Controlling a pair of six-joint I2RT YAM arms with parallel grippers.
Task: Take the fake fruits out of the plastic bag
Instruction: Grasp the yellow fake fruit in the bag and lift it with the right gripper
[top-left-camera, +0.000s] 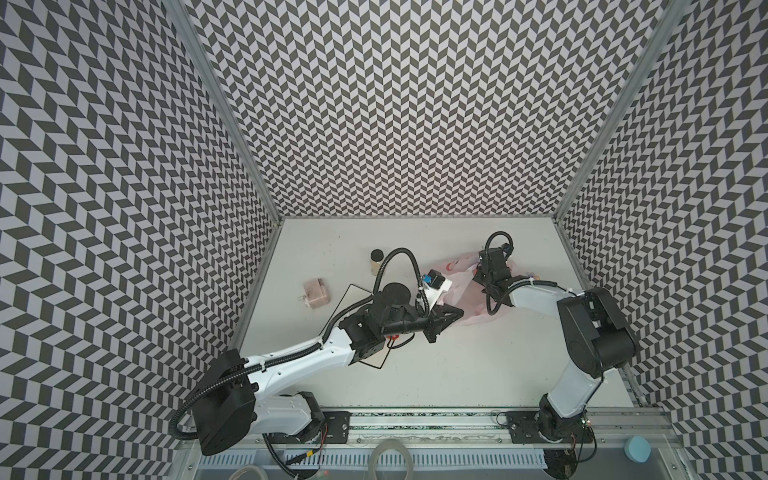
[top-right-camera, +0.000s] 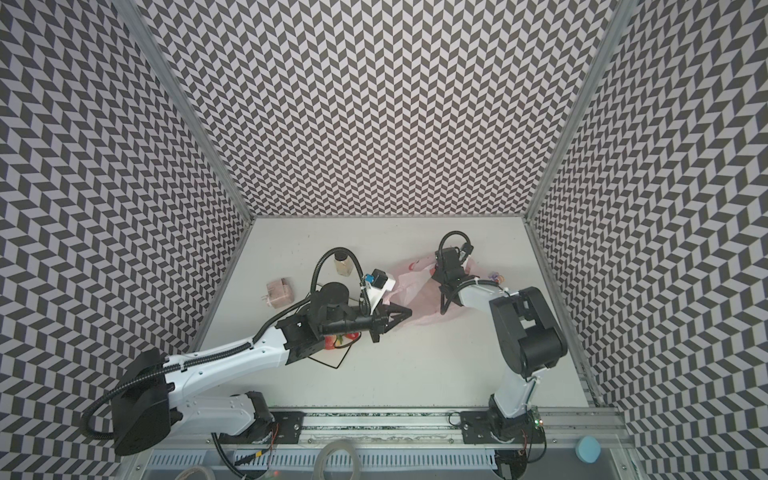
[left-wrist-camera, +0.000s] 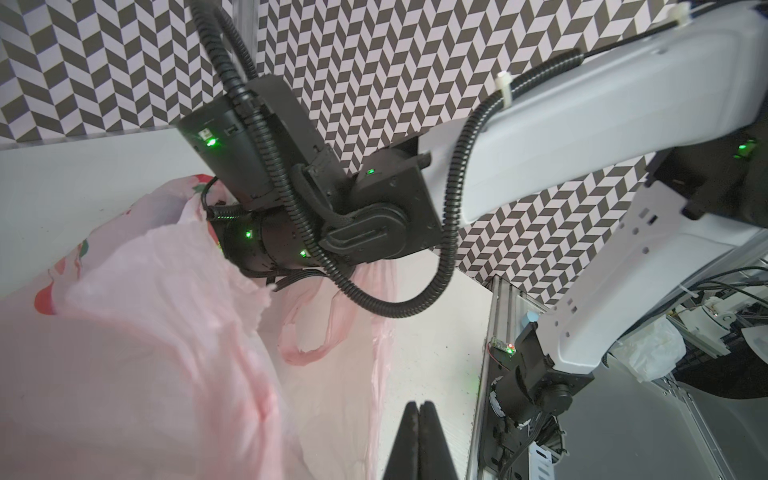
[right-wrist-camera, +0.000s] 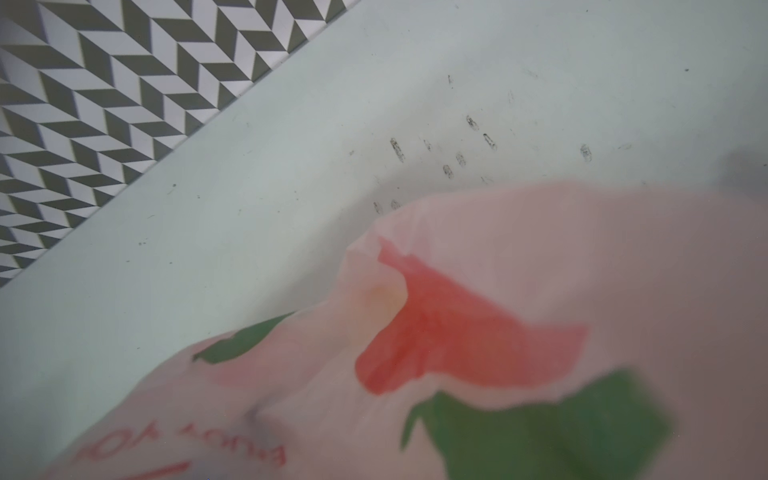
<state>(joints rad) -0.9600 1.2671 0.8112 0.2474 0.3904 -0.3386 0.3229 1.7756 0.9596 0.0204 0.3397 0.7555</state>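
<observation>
My right gripper moves down slightly deeper inside the plastic bag's opening (top-left-camera: 472, 281) next and closes its fingers there, since the bag's inside lies just below it.
The plastic bag (top-left-camera: 459, 286) (top-right-camera: 415, 291) lies crumpled on the right half of the table, midway between front and back, pale pink with red printed fruit pictures. My left gripper (top-left-camera: 459, 312) (top-right-camera: 409, 312) (left-wrist-camera: 419, 404) is shut and empty, its tip just outside the bag's near edge. The right arm's wrist (top-left-camera: 493, 266) (left-wrist-camera: 266, 245) dips into the bag's mouth, and its fingers are hidden by the plastic. In the right wrist view the bag (right-wrist-camera: 540, 257) fills the foreground. Red fake fruits (top-right-camera: 330, 343) (top-left-camera: 392, 337) lie on the white square plate (top-right-camera: 337, 358) under the left arm.
A small black-capped bottle (top-left-camera: 377, 262) and a pink box (top-left-camera: 316, 293) stand at the back left. A small colourful figurine (top-left-camera: 534, 274) lies right of the bag. One bag handle loop (left-wrist-camera: 316, 332) rests on the table. Patterned walls close in three sides.
</observation>
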